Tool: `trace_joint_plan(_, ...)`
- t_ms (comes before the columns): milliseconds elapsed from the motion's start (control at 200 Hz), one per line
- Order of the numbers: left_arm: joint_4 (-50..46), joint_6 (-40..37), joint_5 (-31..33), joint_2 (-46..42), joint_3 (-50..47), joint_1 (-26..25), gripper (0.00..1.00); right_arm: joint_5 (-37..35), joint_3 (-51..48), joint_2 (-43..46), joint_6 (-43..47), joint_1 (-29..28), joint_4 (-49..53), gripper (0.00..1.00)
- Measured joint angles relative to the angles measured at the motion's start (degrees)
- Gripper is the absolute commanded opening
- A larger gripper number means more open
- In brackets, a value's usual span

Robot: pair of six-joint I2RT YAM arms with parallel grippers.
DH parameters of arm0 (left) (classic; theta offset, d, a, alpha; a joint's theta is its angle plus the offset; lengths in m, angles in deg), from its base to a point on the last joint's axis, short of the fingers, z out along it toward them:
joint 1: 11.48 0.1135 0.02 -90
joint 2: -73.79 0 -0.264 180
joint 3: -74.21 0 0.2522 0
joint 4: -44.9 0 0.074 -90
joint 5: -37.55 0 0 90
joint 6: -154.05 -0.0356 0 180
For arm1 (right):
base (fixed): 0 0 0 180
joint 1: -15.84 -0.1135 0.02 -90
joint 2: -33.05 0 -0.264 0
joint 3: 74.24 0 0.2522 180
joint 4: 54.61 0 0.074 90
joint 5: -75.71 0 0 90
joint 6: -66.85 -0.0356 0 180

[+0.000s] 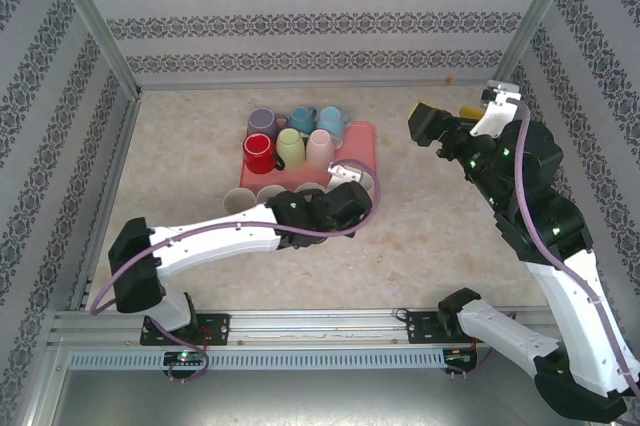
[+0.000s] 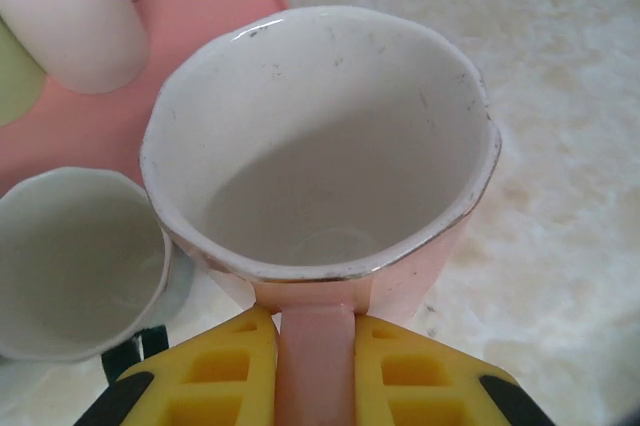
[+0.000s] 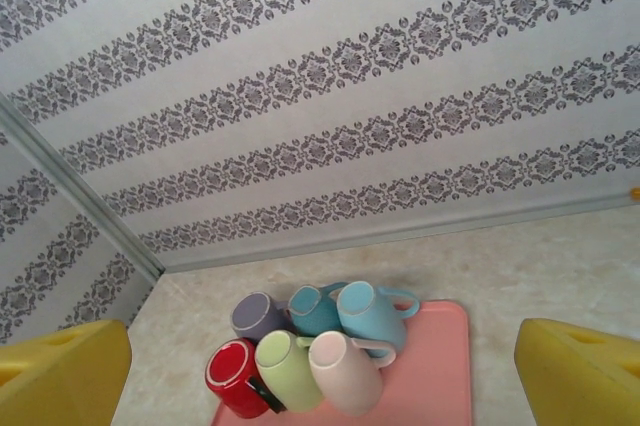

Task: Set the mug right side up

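Note:
I should lower the held mug, its opening already up, with my left gripper to the tabletop below, beside the pale upright mug, and let go of the held mug's handle.
A pale pink mug (image 2: 320,146) with a white inside is held in the air with its mouth up, just off the front right corner of the pink tray (image 2: 190,46). My left gripper (image 2: 315,366) is shut on its handle, yellow fingers (image 2: 210,376) on either side. From above, that mug (image 1: 366,182) sits at the tip of the left gripper (image 1: 348,191). My right gripper (image 1: 430,128) hangs raised at the right, away from the mugs. Its yellow fingers (image 3: 60,376) stand wide open with nothing between them.
Several mugs lie mouth down on the tray (image 1: 362,141): purple (image 1: 262,123), teal (image 1: 301,120), blue (image 1: 331,121), red (image 1: 258,153), green (image 1: 291,149), pale pink (image 1: 320,149). A dark green upright mug with a pale inside (image 2: 70,256) stands close left of the held one. Patterned walls enclose the table.

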Motion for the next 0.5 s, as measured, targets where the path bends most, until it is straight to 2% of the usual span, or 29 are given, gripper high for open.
trace_joint_plan(215, 4.5, 2.4, 6.4, 4.4, -3.2, -1.9, 0.0, -0.8, -3.0, 1.0, -2.0, 0.0, 0.2, 0.97)
trace_joint_plan(500, 10.3, 5.2, 9.9, 5.1, -9.2, -1.9, 0.0, -0.8, -4.8, -0.1, -3.7, 0.0, 0.2, 0.97)
